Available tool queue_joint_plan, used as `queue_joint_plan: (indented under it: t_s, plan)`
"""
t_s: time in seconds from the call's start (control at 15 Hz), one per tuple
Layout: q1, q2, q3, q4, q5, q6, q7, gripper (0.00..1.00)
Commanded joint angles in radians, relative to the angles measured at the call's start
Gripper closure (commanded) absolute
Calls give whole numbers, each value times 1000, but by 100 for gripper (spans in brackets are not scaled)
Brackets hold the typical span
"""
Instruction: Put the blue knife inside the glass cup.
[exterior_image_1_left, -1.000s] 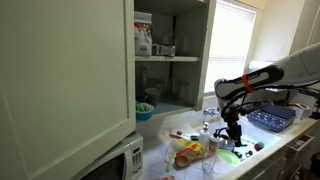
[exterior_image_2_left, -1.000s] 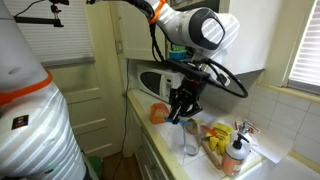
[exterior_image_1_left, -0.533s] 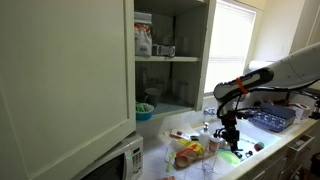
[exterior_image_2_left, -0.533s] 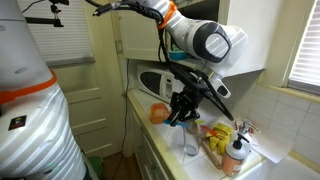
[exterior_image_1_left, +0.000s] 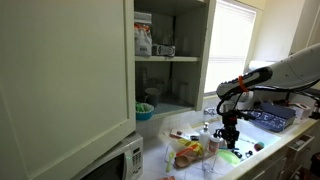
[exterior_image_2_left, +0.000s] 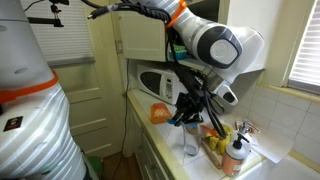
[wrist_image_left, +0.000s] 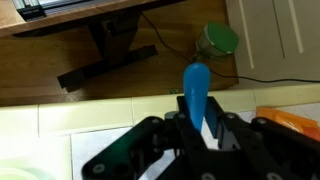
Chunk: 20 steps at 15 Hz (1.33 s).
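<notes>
I will next turn my gripper and lower it over the cup's opening, and then I will let go of the knife.
My gripper is shut on the blue knife, whose light-blue blade sticks out past the fingers in the wrist view. In both exterior views the gripper hangs above the cluttered counter. The glass cup, a clear tumbler, stands on the counter just below and slightly right of the gripper; it also shows near the counter's front edge. The cup is not in the wrist view.
A microwave stands behind the gripper. An open cabinet door fills the near side, and a teal bowl sits on the cabinet's lower shelf. An orange bottle and other clutter crowd the counter. A green round object lies below.
The arm has shifted a little sideways over the counter with the knife still gripped; the cup has not moved.
</notes>
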Motion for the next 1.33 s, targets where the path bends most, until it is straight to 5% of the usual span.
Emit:
queue_joint_plan:
  t_s: [0.0,0.07,1.27]
  plan:
    - [-8,2,8,2,1,-2,-1,77]
    - [-8,2,8,2,2,-2,-1,94]
    - [-54,234,3,132,209,-81,13,94]
